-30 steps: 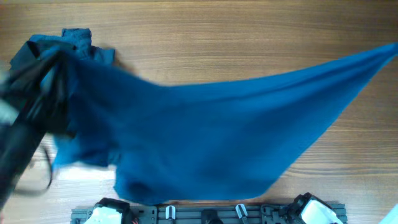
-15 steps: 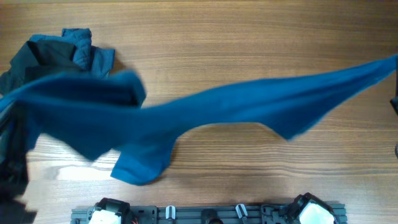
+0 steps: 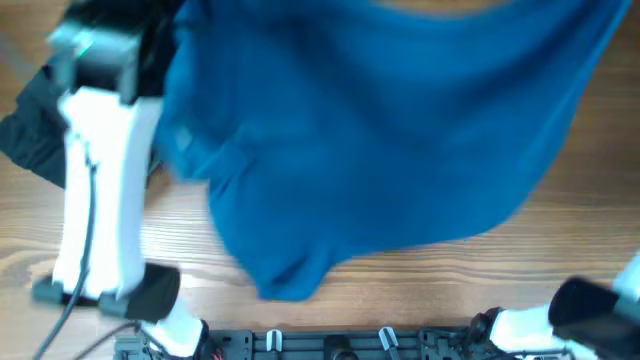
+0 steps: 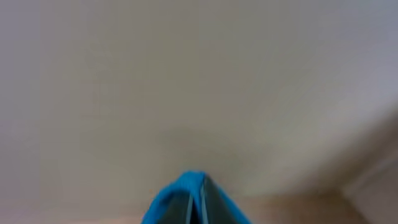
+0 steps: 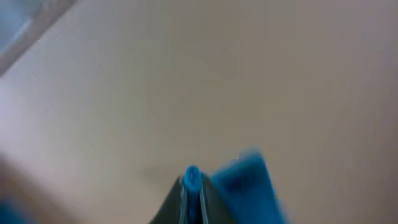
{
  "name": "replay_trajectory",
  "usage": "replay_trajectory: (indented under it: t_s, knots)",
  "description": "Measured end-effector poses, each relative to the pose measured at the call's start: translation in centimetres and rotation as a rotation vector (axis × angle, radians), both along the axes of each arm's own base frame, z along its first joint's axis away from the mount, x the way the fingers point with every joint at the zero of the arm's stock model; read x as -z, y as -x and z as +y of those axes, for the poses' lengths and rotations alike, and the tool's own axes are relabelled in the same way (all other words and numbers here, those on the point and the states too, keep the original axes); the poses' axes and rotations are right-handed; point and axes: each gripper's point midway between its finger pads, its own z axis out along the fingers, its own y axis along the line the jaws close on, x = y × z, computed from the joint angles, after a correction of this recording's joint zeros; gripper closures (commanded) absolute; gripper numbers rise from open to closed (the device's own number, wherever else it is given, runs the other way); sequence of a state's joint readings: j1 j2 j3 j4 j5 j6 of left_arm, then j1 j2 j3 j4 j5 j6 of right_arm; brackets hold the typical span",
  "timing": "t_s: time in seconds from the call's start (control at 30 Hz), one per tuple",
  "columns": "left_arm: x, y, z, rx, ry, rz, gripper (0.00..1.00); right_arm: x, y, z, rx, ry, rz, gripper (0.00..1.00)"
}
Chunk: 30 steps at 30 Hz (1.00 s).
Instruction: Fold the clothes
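The blue T-shirt hangs spread above the table. It goes down to the bare wood beside the dark folded clothes next, as my right gripper lowers, tilting downward, and releases it there.
A large mid-blue T-shirt (image 3: 380, 140) hangs lifted close under the overhead camera and fills most of that view, blurred. My left arm (image 3: 100, 190) rises at the left; its gripper (image 4: 198, 196) is shut on an edge of the blue T-shirt (image 4: 180, 186). My right gripper (image 5: 191, 193) is shut on another bit of the blue T-shirt (image 5: 245, 186); its arm shows at the bottom right (image 3: 590, 310). Both wrist views point out at a blank, pale wall. A near-black garment (image 3: 35, 125) lies on the table at the far left, partly hidden.
The wooden table (image 3: 480, 285) shows below and beside the hanging shirt. The arm bases and mounting rail (image 3: 340, 345) run along the front edge.
Both arms have swung the already lifted blue T-shirt toward the back. The left arm has swung into view, upright at the left.
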<state>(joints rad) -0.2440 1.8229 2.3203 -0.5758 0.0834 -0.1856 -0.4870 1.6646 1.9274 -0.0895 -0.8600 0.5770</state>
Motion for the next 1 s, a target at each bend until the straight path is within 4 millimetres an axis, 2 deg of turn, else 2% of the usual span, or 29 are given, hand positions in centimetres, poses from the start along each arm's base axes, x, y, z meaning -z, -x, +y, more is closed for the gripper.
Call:
replay_trajectory:
  t_s: [0.07, 0.1, 0.17, 0.2, 0.27, 0.33, 0.37, 0.4, 0.43, 0.47, 0.5, 0.57, 0.6, 0.63, 0.67, 0.7, 0.77, 0.9, 1.0]
  knots:
    - [-0.9, -0.6, -0.2, 0.003, 0.014, -0.034, 0.96, -2.0, -0.1, 0.3, -0.095, 0.009, -0.130, 0.96]
    - [-2.5, 0.2, 0.0, 0.005, 0.017, -0.059, 0.96, -2.5, 0.6, 0.3, -0.140, -0.006, -0.136, 0.96]
    - [-5.8, 3.2, 0.7, 0.004, 0.009, -0.109, 0.96, -2.7, 2.2, -0.5, -0.168, -0.023, -0.103, 0.96]
    - [-6.6, 5.4, 1.3, 0.005, -0.008, -0.095, 0.96, -2.2, 3.1, -0.9, -0.183, -0.046, -0.044, 0.96]
    - [-5.6, 9.3, 2.6, -0.013, -0.065, -0.001, 0.96, 0.9, 3.7, -1.3, -0.184, -0.154, 0.147, 0.96]
    - [-2.0, 10.5, 3.6, -0.042, -0.126, 0.151, 0.96, 5.9, 3.7, -1.0, -0.147, -0.262, 0.363, 0.96]
    - [0.9, 10.3, 3.7, -0.048, -0.162, 0.253, 0.96, 10.2, 3.8, -0.6, -0.096, -0.317, 0.533, 0.96]
    - [4.0, 9.5, 3.8, -0.053, -0.199, 0.357, 0.96, 13.4, 3.6, -0.5, -0.051, -0.317, 0.640, 0.96]
    - [8.7, 8.6, 3.6, -0.048, -0.245, 0.512, 0.96, 17.3, 3.3, -0.3, -0.008, -0.295, 0.765, 0.96]
    - [14.0, 7.6, 3.4, -0.041, -0.294, 0.681, 0.96, 20.3, 3.0, -0.2, 0.019, -0.261, 0.853, 0.96]
    - [17.7, 7.0, 3.3, -0.033, -0.325, 0.797, 0.96, 22.5, 2.7, -0.1, 0.035, -0.236, 0.915, 0.96]
    - [27.6, 7.0, 3.2, -0.020, -0.405, 1.126, 0.96, 28.6, 2.7, 0.0, 0.061, -0.176, 1.094, 0.96]
    - [31.4, 7.2, 3.2, -0.014, -0.432, 1.248, 0.96, 31.0, 3.1, -0.2, 0.069, -0.154, 1.171, 0.96]
    - [34.2, 7.4, 3.1, -0.007, -0.444, 1.330, 0.96, 33.2, 3.7, -0.4, 0.078, -0.133, 1.246, 0.96]
    - [36.0, 7.8, 3.1, -0.003, -0.447, 1.391, 0.96, 34.6, 4.3, -0.5, 0.084, -0.115, 1.299, 0.96]
    - [36.9, 8.5, 3.1, -0.002, -0.445, 1.435, 0.96, 36.2, 5.0, -0.8, 0.092, -0.088, 1.354, 0.96]
    - [36.6, 8.9, 3.1, -0.003, -0.432, 1.446, 0.96, 37.7, 5.9, -1.5, 0.107, -0.031, 1.404, 0.96]
    - [34.8, 9.2, 3.0, -0.025, -0.389, 1.412, 0.96, 37.9, 6.4, -1.8, 0.103, 0.024, 1.417, 0.96]
    - [32.7, 9.1, 3.0, -0.039, -0.360, 1.350, 0.96, 37.5, 5.7, -1.5, 0.073, 0.032, 1.371, 0.96]
